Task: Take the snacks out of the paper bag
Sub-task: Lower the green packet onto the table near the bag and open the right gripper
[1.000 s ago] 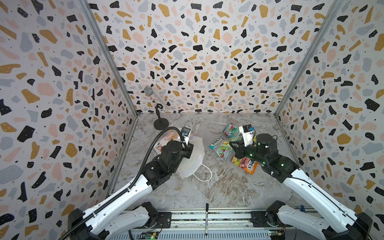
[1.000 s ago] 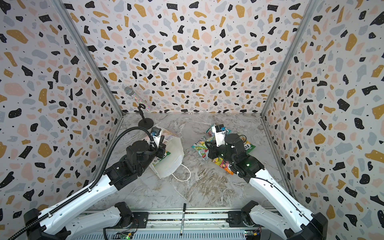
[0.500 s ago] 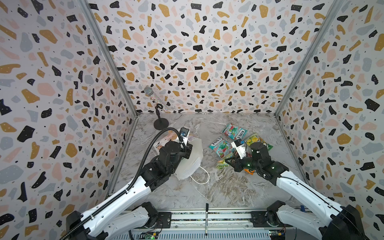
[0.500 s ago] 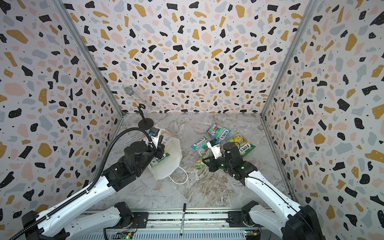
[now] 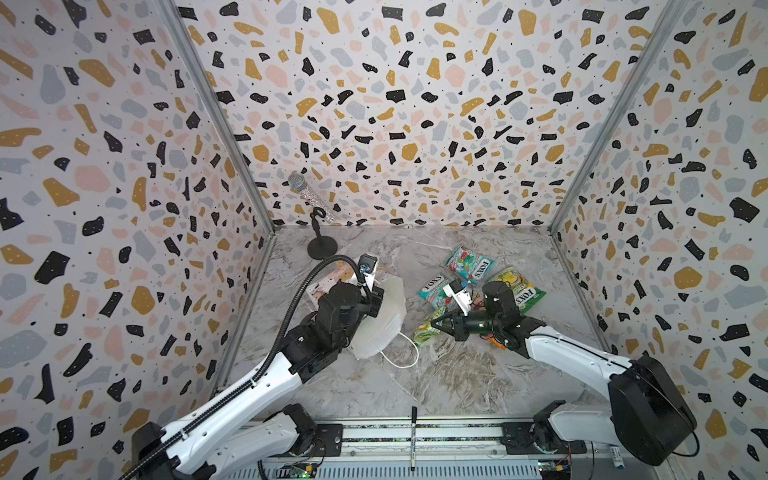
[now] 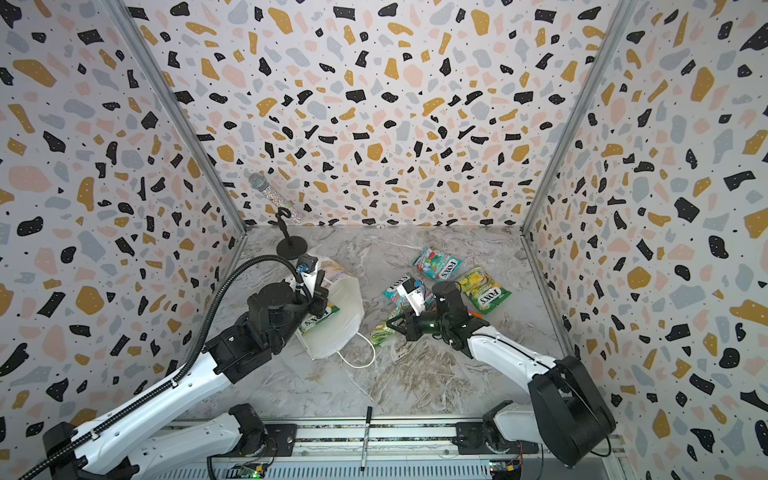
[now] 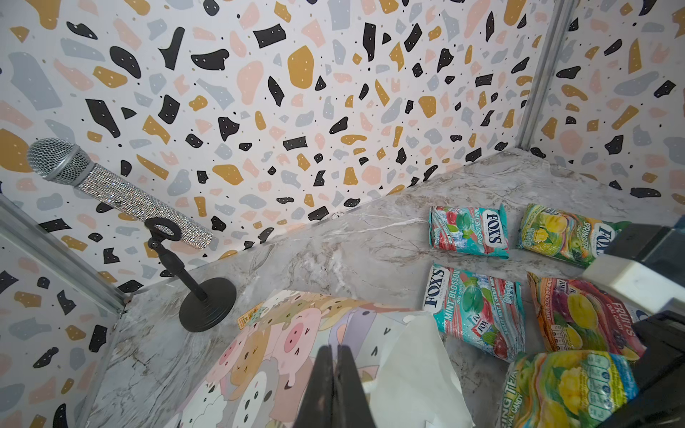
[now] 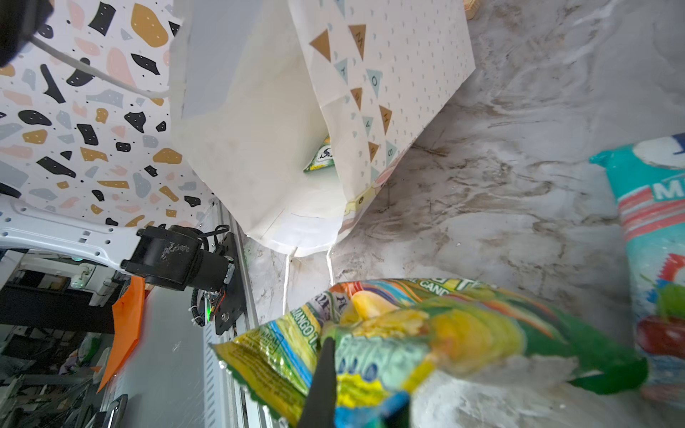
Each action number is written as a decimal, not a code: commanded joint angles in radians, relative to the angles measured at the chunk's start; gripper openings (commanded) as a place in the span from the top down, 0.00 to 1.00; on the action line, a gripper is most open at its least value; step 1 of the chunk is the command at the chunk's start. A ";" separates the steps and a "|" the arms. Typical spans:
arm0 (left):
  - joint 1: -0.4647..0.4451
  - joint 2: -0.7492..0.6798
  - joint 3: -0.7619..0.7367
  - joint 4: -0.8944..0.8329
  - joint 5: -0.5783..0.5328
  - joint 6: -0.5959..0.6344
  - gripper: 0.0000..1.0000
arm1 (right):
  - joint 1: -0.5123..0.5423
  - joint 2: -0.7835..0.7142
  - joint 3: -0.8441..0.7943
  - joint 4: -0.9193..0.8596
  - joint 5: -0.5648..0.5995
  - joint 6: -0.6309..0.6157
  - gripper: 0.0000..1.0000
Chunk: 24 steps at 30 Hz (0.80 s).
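Observation:
The robot should next lower the crumpled green-yellow snack in its right gripper onto the marble below and let it go, since that spot just outside the bag's opening is bare.
The white paper bag (image 5: pixel 384 324) lies on its side at centre left in both top views, its mouth toward the front. My left gripper (image 7: pixel 335 355) is shut on the bag's upper edge (image 6: pixel 332 291), above the cartoon animal face (image 7: pixel 281 344). One green-yellow snack (image 6: pixel 318 322) is still inside the bag (image 8: pixel 259 155) and shows as a corner (image 8: pixel 322 157). My right gripper (image 5: pixel 434 325) is shut on a crumpled green-yellow snack (image 8: pixel 426 333) just right of the bag's mouth. Two teal snacks (image 5: pixel 469 262) (image 5: pixel 434 289), a green-yellow one (image 5: pixel 515 289) and an orange-red one (image 7: pixel 582 318) lie on the table.
A glittery microphone on a black stand (image 5: pixel 318 232) is at the back left, close behind the bag. The bag's white cord handle (image 5: pixel 399 357) loops onto the marble table (image 5: pixel 457 374). A black pen (image 5: pixel 413 436) lies on the front rail. Patterned walls close three sides.
My right gripper has swung down and leftward from above the snack pile to beside the bag's mouth, with the green-yellow snack in it. The left gripper has kept its hold on the bag.

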 commanded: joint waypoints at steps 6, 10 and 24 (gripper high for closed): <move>0.003 -0.013 -0.014 0.060 -0.025 0.014 1.00 | 0.005 0.181 0.081 0.249 -0.128 0.006 1.00; 0.004 -0.014 -0.012 0.058 -0.029 0.014 1.00 | -0.008 0.248 0.077 0.200 -0.119 -0.036 1.00; 0.004 -0.010 -0.012 0.058 -0.023 0.014 1.00 | -0.056 0.288 0.075 -0.084 0.015 -0.212 1.00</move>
